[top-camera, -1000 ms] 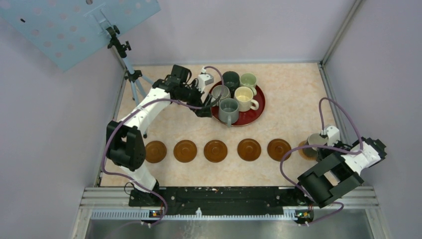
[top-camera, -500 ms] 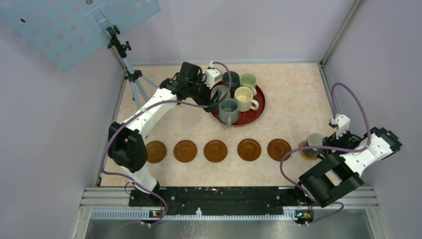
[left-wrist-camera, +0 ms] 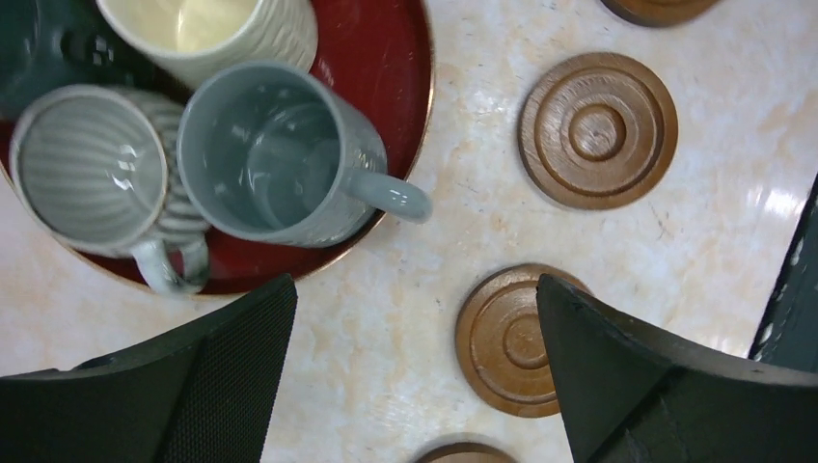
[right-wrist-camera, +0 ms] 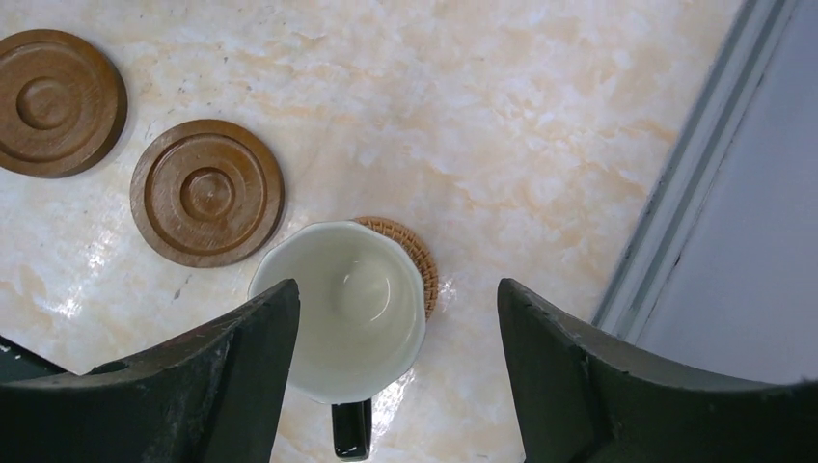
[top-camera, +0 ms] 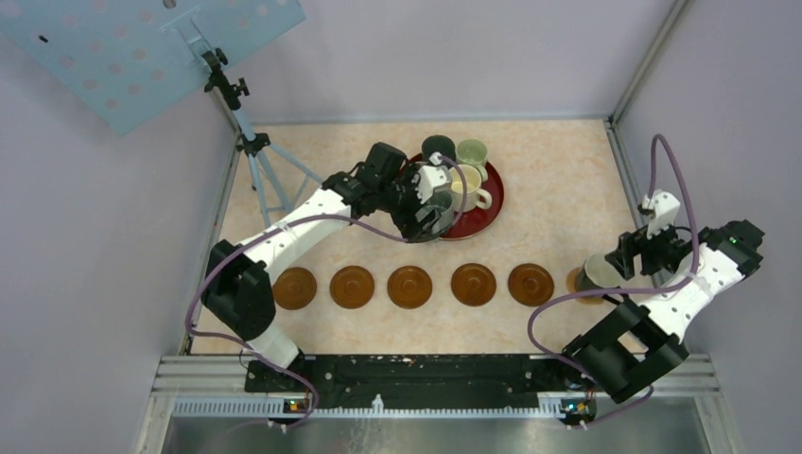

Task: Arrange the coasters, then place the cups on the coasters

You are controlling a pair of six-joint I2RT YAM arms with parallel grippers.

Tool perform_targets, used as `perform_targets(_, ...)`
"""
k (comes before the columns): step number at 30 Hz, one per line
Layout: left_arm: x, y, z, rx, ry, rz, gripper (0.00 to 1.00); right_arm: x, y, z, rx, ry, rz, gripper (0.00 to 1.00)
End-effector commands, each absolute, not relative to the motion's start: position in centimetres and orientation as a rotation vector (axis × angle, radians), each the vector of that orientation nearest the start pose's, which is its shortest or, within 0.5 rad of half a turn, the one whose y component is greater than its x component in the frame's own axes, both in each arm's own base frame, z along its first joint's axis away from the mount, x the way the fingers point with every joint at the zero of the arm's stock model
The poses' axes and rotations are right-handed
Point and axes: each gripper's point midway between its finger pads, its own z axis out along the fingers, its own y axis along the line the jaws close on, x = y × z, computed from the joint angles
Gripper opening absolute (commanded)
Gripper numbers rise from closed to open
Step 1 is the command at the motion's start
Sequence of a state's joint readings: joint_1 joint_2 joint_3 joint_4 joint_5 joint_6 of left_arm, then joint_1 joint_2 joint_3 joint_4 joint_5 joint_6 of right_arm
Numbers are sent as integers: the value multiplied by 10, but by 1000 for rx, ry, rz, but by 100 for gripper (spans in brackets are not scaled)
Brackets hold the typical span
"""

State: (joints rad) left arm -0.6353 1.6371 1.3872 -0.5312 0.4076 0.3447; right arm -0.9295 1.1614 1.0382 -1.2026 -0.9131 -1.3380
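The grey cup's handle (left-wrist-camera: 394, 196) is below the fingers and sticks out freely over the tray's rim. My left gripper should turn next and go down with one finger on each side of it.
Five brown coasters (top-camera: 409, 287) lie in a row across the table. At the row's right end an off-white cup (top-camera: 598, 272) with a dark handle (right-wrist-camera: 352, 429) stands on a woven coaster (right-wrist-camera: 410, 253). My right gripper (top-camera: 622, 259) hovers open just right of and above it (right-wrist-camera: 397, 289), touching nothing. On the dark-red tray (top-camera: 487, 213) stand a charcoal cup (top-camera: 438, 147), a pale green cup (top-camera: 472, 151) and a cream cup (top-camera: 465, 189). My left gripper (top-camera: 427, 203) hangs open over the tray's near-left edge (left-wrist-camera: 415, 285). Below it are the grey cup (left-wrist-camera: 270, 154) and the ribbed grey cup (left-wrist-camera: 92, 154).
A tripod (top-camera: 248, 142) holding a blue perforated board (top-camera: 142, 47) stands at the back left. A metal frame rail (top-camera: 629, 189) runs along the table's right edge, close to the off-white cup. Four coasters (left-wrist-camera: 598, 130) show, some only partly, to my left wrist camera beyond the tray's rim.
My left arm swung right, from the tray's left side to above the grey cups. My right gripper opened wider and drew back to the right, leaving the off-white cup standing on its coaster.
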Motion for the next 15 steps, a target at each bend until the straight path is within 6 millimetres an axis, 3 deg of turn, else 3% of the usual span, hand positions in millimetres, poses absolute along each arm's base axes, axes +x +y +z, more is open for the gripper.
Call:
perform_targets(1, 302, -310, 222, 1683, 1438, -552, 99, 232, -101, 197, -542, 2075, 227, 74)
perform_targets(7, 287, -309, 200, 2167, 837, -426, 99, 242, -102, 204, -492, 2065, 253, 74)
perform_targets(11, 277, -319, 179, 2319, 479, -460, 96, 247, -107, 212, -462, 2060, 250, 74)
perform_targets(15, 287, -332, 171, 2392, 287, -471, 92, 248, -110, 219, -447, 2064, 233, 74)
